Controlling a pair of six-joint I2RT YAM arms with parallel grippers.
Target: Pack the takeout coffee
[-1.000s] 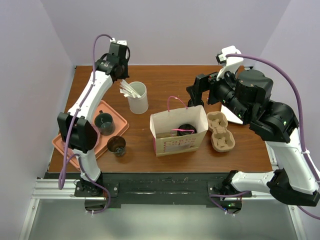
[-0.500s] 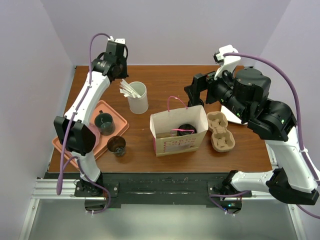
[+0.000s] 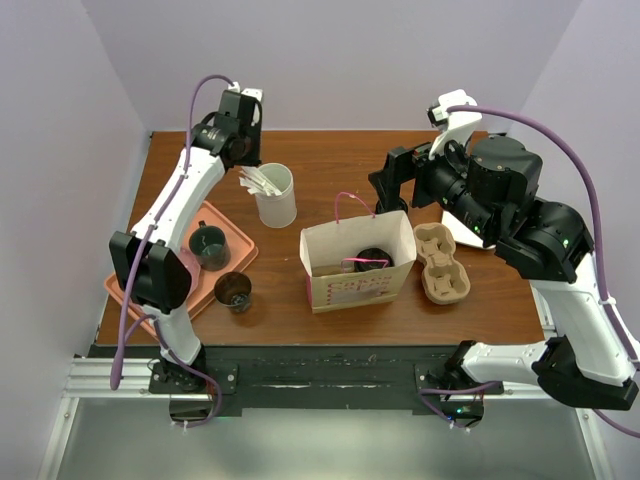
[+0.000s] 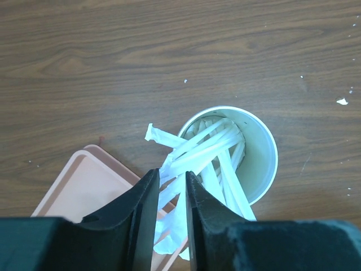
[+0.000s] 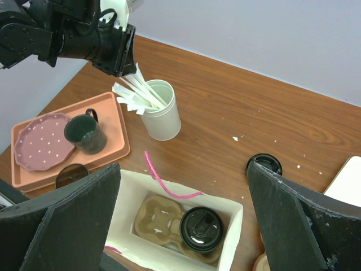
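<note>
My left gripper has the upper end of the white stirrer between its parted fingers already, so next it needs to ease slightly down onto that end and close.
The takeout coffee (image 3: 373, 258), a dark cup with a black lid, stands inside the white paper bag (image 3: 350, 290) in a pulp carrier; it also shows in the right wrist view (image 5: 201, 228). My right gripper (image 3: 386, 188) is wide open and empty, high above the bag's far side (image 5: 186, 223). My left gripper (image 3: 243, 148) is at the white cup of wrapped stirrers (image 3: 277, 203). Its jaws are nearly closed with a wrapped stirrer (image 4: 171, 192) between them, next to the cup (image 4: 262, 152).
A second tan carrier (image 3: 442, 262) lies right of the bag. An orange tray (image 3: 232, 232) holds a dark mug (image 3: 208, 245) and a pink plate (image 5: 39, 148). An open brown cup (image 3: 234, 290) stands by it. A loose black lid (image 5: 264, 165) lies behind the bag.
My left gripper has shifted slightly right over the stirrer cup. The right arm, the bag and the coffee have not moved.
</note>
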